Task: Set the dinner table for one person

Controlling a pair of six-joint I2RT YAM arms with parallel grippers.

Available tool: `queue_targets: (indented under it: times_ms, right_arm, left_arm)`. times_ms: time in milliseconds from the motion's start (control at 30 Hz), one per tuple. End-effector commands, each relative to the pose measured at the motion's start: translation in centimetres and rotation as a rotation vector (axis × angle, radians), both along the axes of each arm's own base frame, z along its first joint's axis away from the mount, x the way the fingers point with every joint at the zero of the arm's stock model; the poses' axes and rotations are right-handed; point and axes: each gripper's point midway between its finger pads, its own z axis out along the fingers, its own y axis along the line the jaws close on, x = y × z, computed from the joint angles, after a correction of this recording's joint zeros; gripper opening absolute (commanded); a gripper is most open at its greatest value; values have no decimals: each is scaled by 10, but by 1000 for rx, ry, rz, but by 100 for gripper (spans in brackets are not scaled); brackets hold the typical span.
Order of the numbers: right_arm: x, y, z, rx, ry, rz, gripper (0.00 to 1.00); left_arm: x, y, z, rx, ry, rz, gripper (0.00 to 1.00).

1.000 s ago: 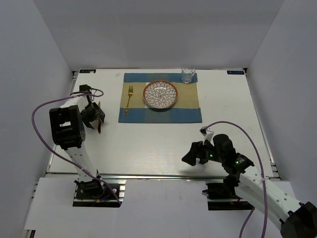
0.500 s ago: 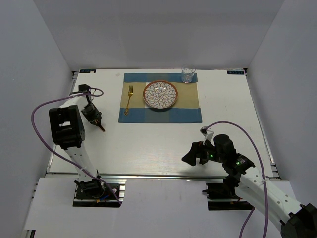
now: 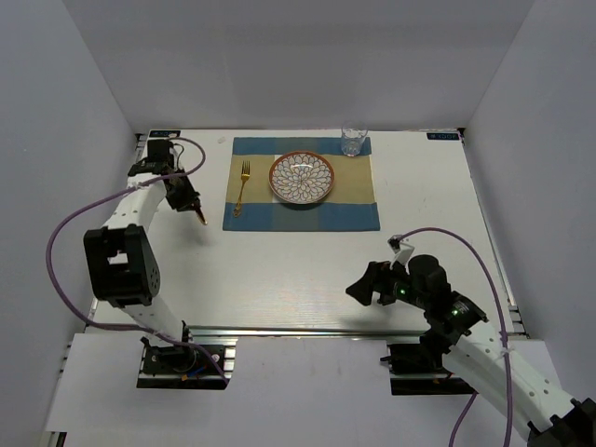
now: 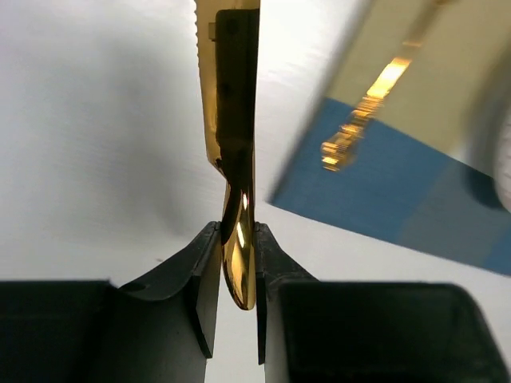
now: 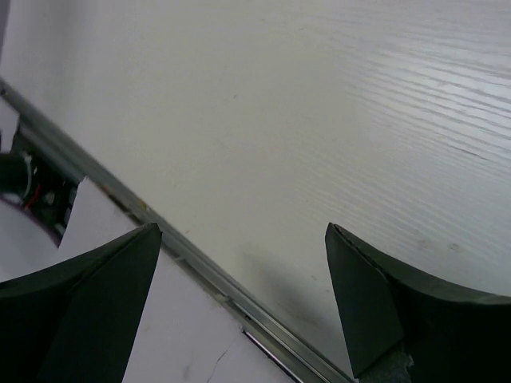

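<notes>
My left gripper's knife should go right in the top view: I should carry the knife [image 4: 231, 104] to the placemat's bare end beyond the plate, lower it and release.
My left gripper [image 3: 191, 205] is shut on the handle end of a gold knife [image 4: 231, 104] and holds it over the white dinner table [image 3: 307, 270], just left of the blue-and-tan placemat [image 3: 349, 212]. In the left wrist view the fingers [image 4: 206, 271] pinch the rounded handle, and the serrated blade points away. The placemat's corner [image 4: 415, 199] and the gold fork [image 4: 367, 104] lie to the right. On the placemat are the fork [image 3: 244, 182], a patterned plate [image 3: 302, 177] and a glass [image 3: 353, 141]. My right gripper [image 3: 361, 289] is open and empty above the table's near edge [image 5: 239, 231].
The metal rail [image 5: 200, 267] of the table's near edge runs under the right gripper. White walls close in the table on three sides. A purple cable [image 3: 70, 219] loops from the left arm.
The left arm has lifted up off the table, and its gripper has carried the gold knife a little right toward the placemat's left edge. The right gripper has shifted slightly right.
</notes>
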Motion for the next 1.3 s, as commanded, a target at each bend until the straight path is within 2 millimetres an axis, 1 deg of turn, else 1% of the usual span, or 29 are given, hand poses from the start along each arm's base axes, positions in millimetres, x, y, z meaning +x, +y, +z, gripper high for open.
queue_targets:
  times_ms: [0,33,67,133,167,200,267,300,333,367,400,433,467,500,567,600,633,700,733,767,800,867,900,933,967,1067,1100,1167,1267]
  right_arm:
    - [29,-27,23,-36,-30,-259,89]
    - [31,-35,22,-56,-24,-308,89]
    - [36,-42,25,-71,-35,-355,89]
    - [42,-47,42,-71,-58,-394,89]
    - [43,-53,43,-103,-49,-419,89]
    - [46,-53,62,-86,-74,-431,89]
    - [50,-59,77,-97,-91,-466,89]
    - [51,-60,94,-86,-111,-470,89]
    - [51,-62,103,-84,-125,-477,89]
    - [53,-66,110,-88,-138,-496,89]
    - [51,-69,124,-78,-152,-503,89]
    - [50,-71,132,-70,-163,-510,89]
    - [50,-74,137,-70,-169,-522,89]
    - [48,-75,148,-58,-182,-523,89]
    - [45,-78,156,-46,-194,-532,89]
    - [44,-80,158,-47,-195,-532,89]
    - [42,-81,165,-34,-205,-533,89]
    - [38,-83,166,-33,-204,-529,89]
    - [36,-84,169,-24,-211,-529,89]
    - [35,-84,170,-20,-211,-530,89]
    - [33,-85,169,-19,-209,-527,89]
    - [30,-85,165,-22,-203,-516,89]
    - [29,-86,162,-31,-201,-515,89]
    - [29,-86,160,-37,-199,-514,89]
    - [28,-86,157,-45,-196,-510,89]
    - [26,-85,151,-57,-188,-488,89]
    - [25,-84,151,-55,-192,-480,89]
    - [24,-83,150,-48,-194,-472,89]
    - [23,-79,145,-45,-187,-455,89]
  left_arm:
    - [9,-45,46,-72,-146,-132,0]
    - [8,-67,46,-96,-148,-184,0]
    - [7,-78,45,-105,-145,-204,0]
    - [10,-106,48,-128,-163,-229,0]
    - [6,-134,51,-147,-166,-280,0]
    - [11,-151,57,-168,-187,-286,0]
    - [12,-186,66,-211,-206,-332,0]
    - [8,-219,70,-250,-217,-377,0]
    - [15,-239,74,-268,-224,-395,0]
    - [17,-256,77,-273,-230,-402,0]
    - [8,-287,77,-287,-225,-454,0]
    - [16,-307,78,-300,-231,-469,0]
    - [17,-324,80,-324,-235,-477,0]
    - [19,-354,75,-346,-230,-515,0]
    - [22,-381,69,-344,-213,-536,0]
    - [19,-399,65,-344,-207,-564,0]
    - [31,-417,61,-344,-202,-576,0]
    - [35,-436,55,-347,-203,-597,0]
    - [39,-441,52,-363,-210,-592,0]
    - [42,-446,41,-383,-210,-574,0]
    - [45,-447,38,-387,-211,-565,0]
    - [47,-461,38,-422,-233,-580,0]
    - [49,-465,42,-439,-251,-589,0]
    - [49,-476,52,-461,-293,-610,0]
    - [47,-482,55,-472,-309,-625,0]
    - [49,-493,63,-528,-337,-640,0]
    - [50,-494,58,-529,-329,-634,0]
    - [50,-499,58,-555,-329,-637,0]
    - [51,-502,45,-565,-312,-633,0]
